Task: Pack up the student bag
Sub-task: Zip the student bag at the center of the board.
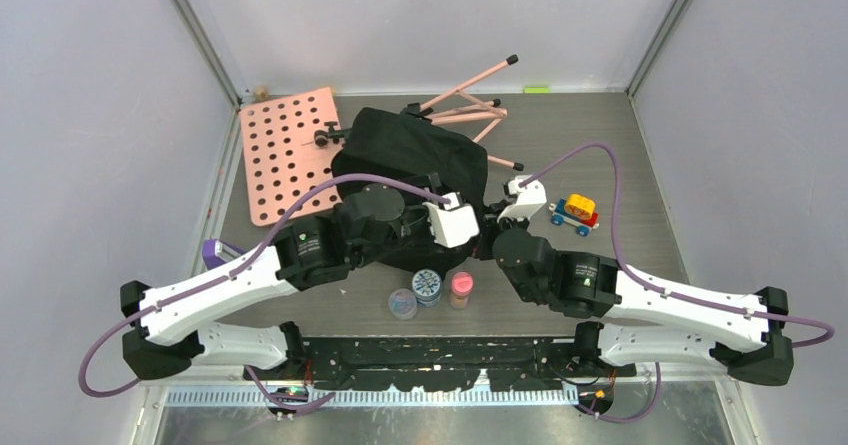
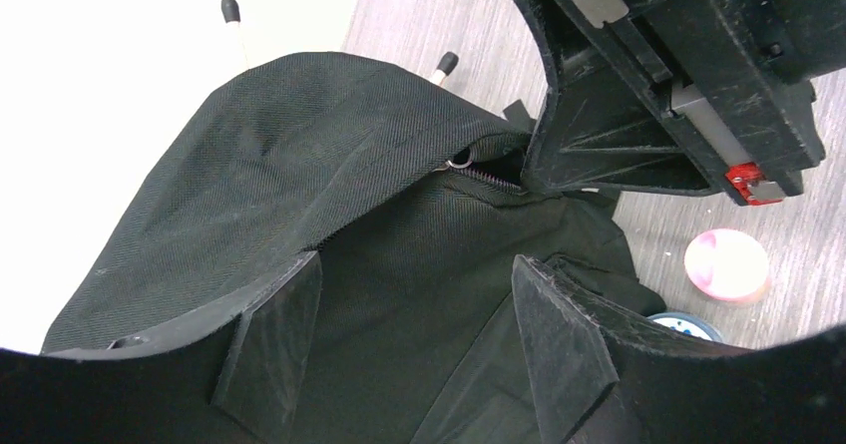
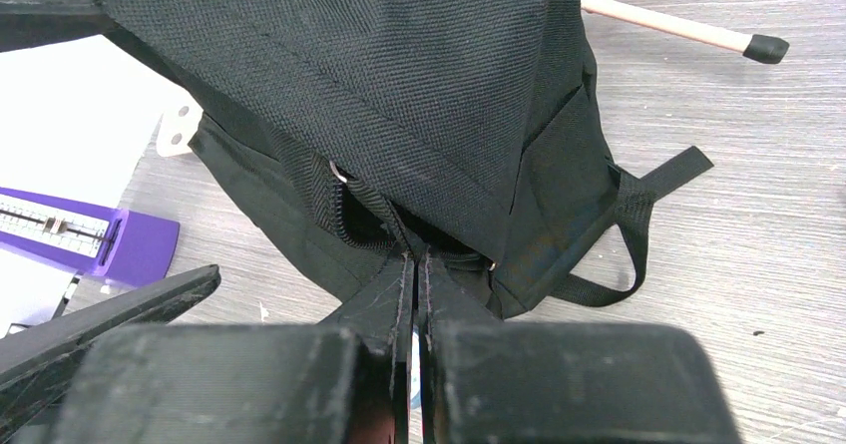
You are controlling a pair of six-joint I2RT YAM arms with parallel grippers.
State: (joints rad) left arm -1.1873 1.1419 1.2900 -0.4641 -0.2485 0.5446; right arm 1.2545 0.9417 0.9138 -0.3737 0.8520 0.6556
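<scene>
I am holding the bag's zip pull tab above the table in my right gripper. Next I will move it down toward the bag's near corner [image 1: 463, 254] [image 3: 507, 300] and let it go there.
The student bag [image 1: 410, 150] is a large black fabric backpack slumped at the table's middle. Over its near edge, my left gripper [image 1: 440, 193] stands open; in the left wrist view its two fingers [image 2: 269, 334] straddle loose black cloth of the bag [image 2: 299, 165] without pinching it. From the right, my right gripper [image 1: 492, 212] comes in to the bag's near right corner. In the right wrist view it [image 3: 419, 264] is shut on the bag's zip pull tab. The bag's inside is hidden.
A pink pegboard [image 1: 285, 150] lies left of the bag, pink rods with black tips [image 1: 470, 105] behind it. A toy car [image 1: 575, 212] sits right. Three small jars [image 1: 427, 285] stand in front. A purple item [image 1: 212, 253] is at the left edge. A bag strap [image 3: 638, 215] trails on the table.
</scene>
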